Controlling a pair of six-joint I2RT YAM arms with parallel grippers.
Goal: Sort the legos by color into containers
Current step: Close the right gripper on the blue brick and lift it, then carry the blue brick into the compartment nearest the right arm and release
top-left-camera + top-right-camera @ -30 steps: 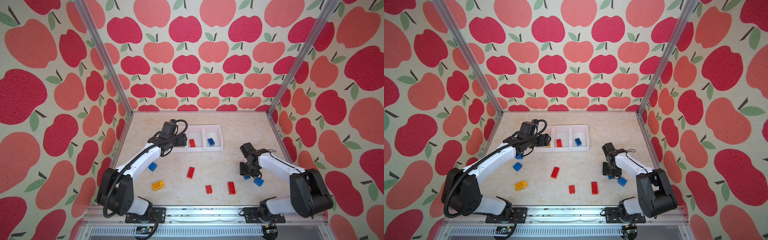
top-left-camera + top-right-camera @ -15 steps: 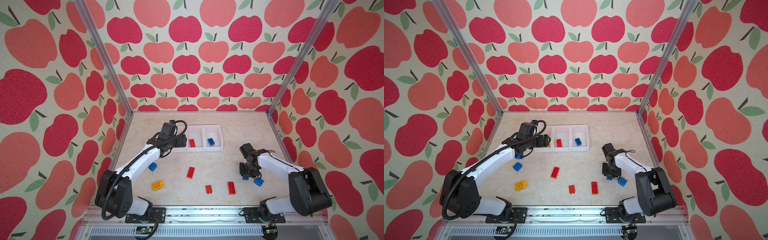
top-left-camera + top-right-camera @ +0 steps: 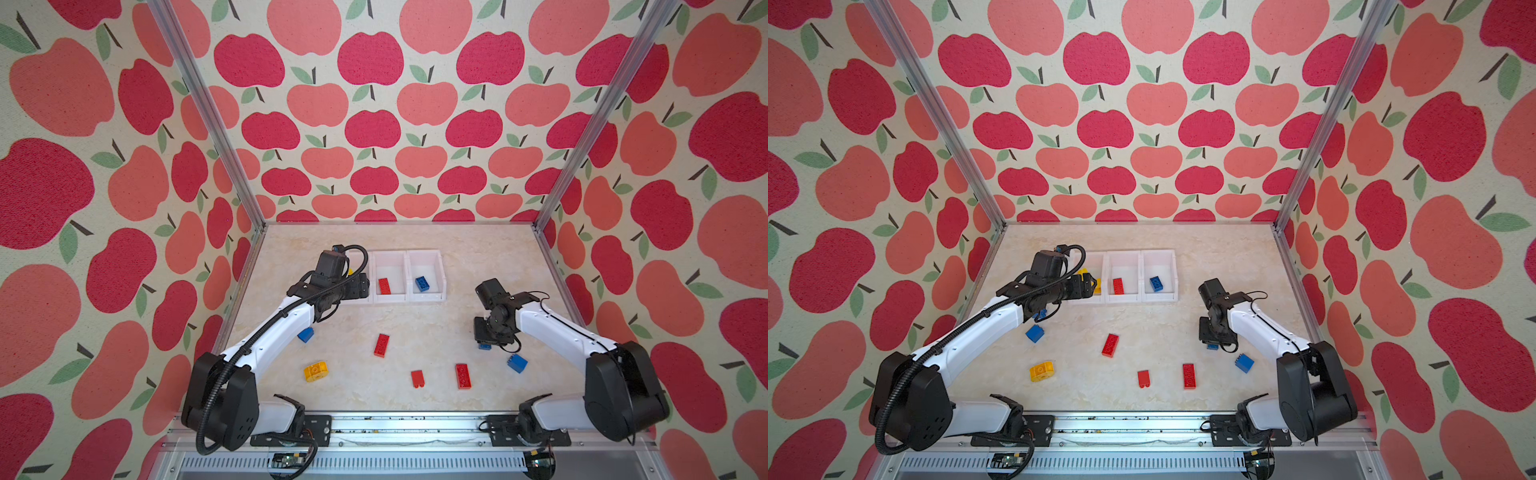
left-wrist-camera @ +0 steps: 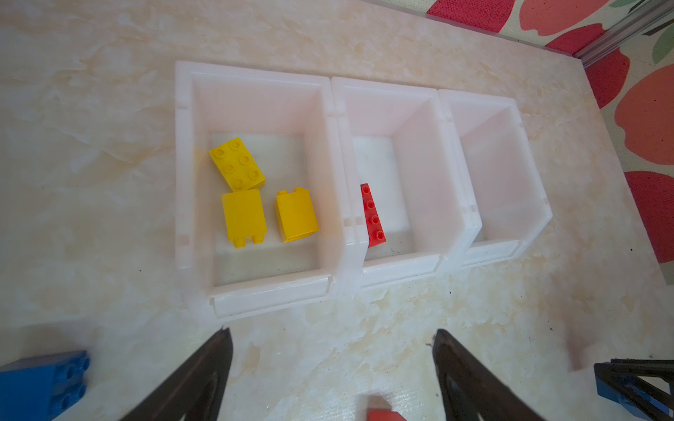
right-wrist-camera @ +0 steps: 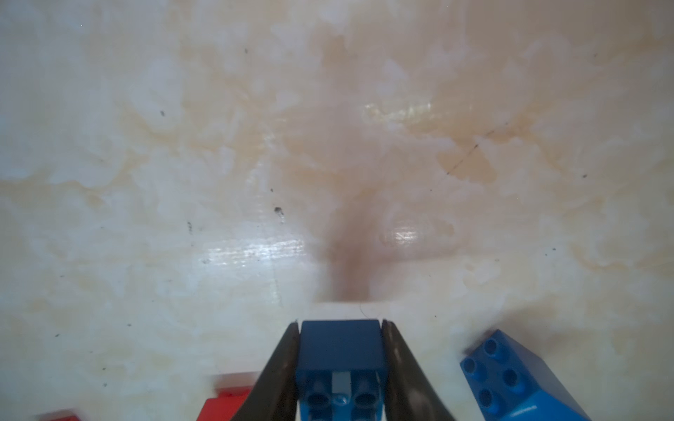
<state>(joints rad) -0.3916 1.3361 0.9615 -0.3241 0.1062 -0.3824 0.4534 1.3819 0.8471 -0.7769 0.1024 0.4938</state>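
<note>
The robot will next move its right gripper up and outward over the bin with the lone blue brick (image 3: 427, 270) and let go of its own brick there, because the color matches.
The containers (image 3: 409, 297) (image 4: 255, 71) are three joined white bins at the back of the table. The left bin holds three yellow legos (image 4: 243, 217), the middle one a red brick (image 4: 372, 215) and the right one a blue brick (image 3: 422, 283). My left gripper (image 4: 332, 331) (image 3: 1090, 286) hovers open just in front of the left bin, with nothing in it. My right gripper (image 5: 341, 323) (image 3: 486, 338) points down at the right of the table, shut on a blue brick (image 5: 341, 350) close to the surface.
Loose legos lie on the marble table: two blue bricks (image 3: 306, 334) by my left forearm, a rounded yellow piece (image 3: 315, 371), three red bricks (image 3: 381, 345) (image 3: 417, 378) (image 3: 463, 376) and a blue brick (image 3: 517, 363) (image 5: 510, 379) beside my right gripper.
My right gripper's jaws have closed on the blue brick. The left arm has barely shifted in front of the left bin.
</note>
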